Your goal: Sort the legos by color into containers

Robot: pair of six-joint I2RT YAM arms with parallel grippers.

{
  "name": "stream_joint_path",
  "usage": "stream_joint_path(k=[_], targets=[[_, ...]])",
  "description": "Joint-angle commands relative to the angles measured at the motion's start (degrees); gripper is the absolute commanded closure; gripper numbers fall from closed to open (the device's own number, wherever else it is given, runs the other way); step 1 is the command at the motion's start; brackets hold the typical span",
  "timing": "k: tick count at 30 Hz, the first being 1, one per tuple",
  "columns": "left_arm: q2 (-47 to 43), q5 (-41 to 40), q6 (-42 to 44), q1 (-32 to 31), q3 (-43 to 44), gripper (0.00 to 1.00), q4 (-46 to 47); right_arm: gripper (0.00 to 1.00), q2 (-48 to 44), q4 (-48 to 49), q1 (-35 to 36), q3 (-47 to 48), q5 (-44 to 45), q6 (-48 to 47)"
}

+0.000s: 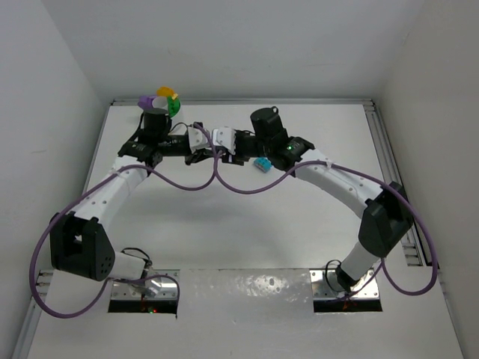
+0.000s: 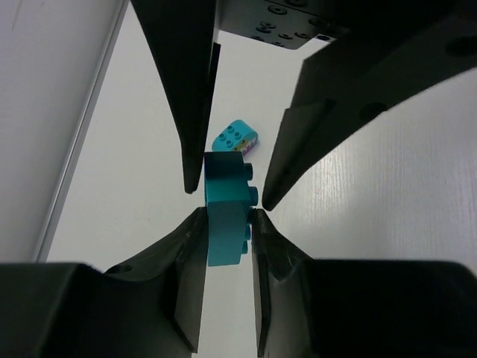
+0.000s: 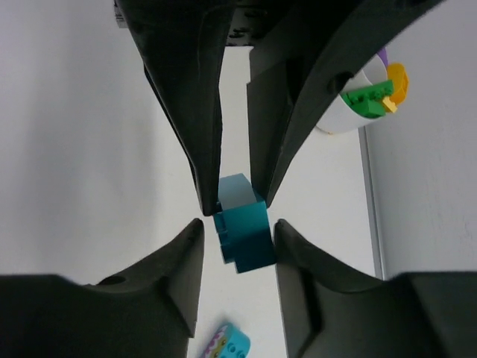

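Note:
My left gripper moves outward and to the left in the top view next and releases the lego over the bowl's white cup (image 1: 159,104), since other colors sit around it.
A dark teal lego (image 2: 226,224) hangs above the table between both grippers, which meet tip to tip at mid-table. My left gripper (image 2: 227,215) is shut on it, both pads pressed to its sides. From the opposite side my right gripper (image 3: 238,224) stands open around the same lego (image 3: 246,235), with a gap at one finger. A lighter teal lego with a printed face (image 1: 262,164) lies on the table just below them. The white bowl (image 1: 160,103) at the back left holds purple, yellow, orange and green legos (image 3: 367,97).
The back wall runs close behind the bowl (image 3: 339,123). A metal rail (image 1: 378,142) borders the table on the right. Purple cables (image 1: 247,187) droop from both arms across the middle.

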Motion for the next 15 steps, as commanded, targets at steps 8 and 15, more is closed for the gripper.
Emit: stream_joint_path(k=[8, 15], targets=[[-1.7, -13.3, -12.9, -1.4, -1.5, 1.0, 9.2, 0.22, -3.5, 16.9, 1.0, -6.7, 12.9, 10.5], [2.4, -26.5, -40.4, 12.6, 2.5, 1.0, 25.3, 0.2, -5.2, 31.4, -3.1, -13.4, 18.6, 24.0]])
